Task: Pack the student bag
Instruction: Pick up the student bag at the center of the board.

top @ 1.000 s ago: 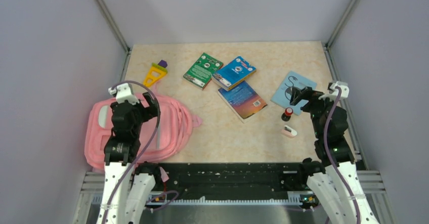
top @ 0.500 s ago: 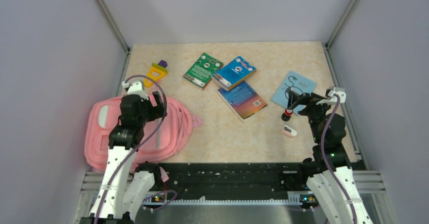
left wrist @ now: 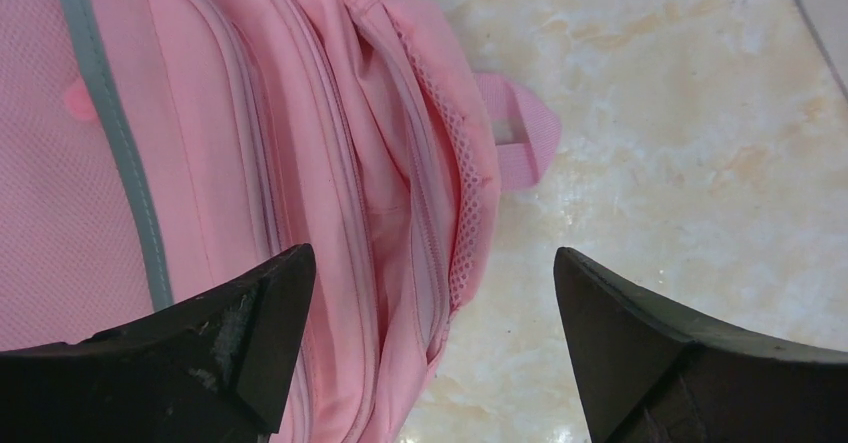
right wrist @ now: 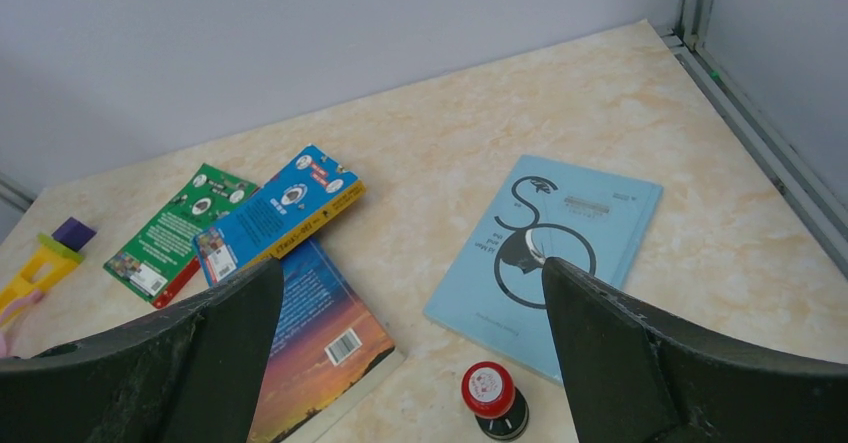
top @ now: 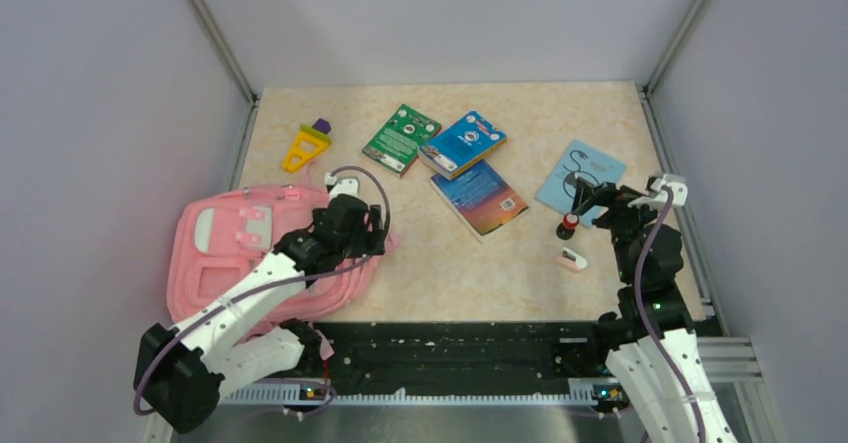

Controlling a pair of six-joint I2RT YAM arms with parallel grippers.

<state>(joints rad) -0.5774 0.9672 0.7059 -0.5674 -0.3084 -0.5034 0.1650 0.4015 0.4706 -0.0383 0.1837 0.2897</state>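
My left gripper lowers onto the student bag's zippered edge (left wrist: 438, 268) next, one finger to each side, as the edge lies below, between its open fingers.
The student bag (top: 215, 253), pink with a grey-green stripe, lies flat at the table's near left. My left gripper (top: 377, 227) hovers open over its right edge. In the left wrist view the student bag (left wrist: 200, 113) fills the left side, and the zipped seams and mesh side pocket sit between the fingers of the left gripper (left wrist: 430, 263), with nothing held. My right gripper (top: 588, 201) is open above a red-capped bottle (top: 569, 225). In the right wrist view the right gripper (right wrist: 410, 273) frames that red-capped bottle (right wrist: 492, 395) and touches nothing.
A green book (top: 400, 138), a blue book (top: 462, 143) and a sunset-cover book (top: 480, 198) lie mid-table, and a light blue book (top: 580, 178) lies at the table's right. A yellow and purple toy (top: 306, 145) lies behind the bag. A small pink-white item (top: 571, 259) sits near the bottle.
My left arm has swung right across the bag, from its middle to its right edge. The right arm sank slightly early on, then stayed put.
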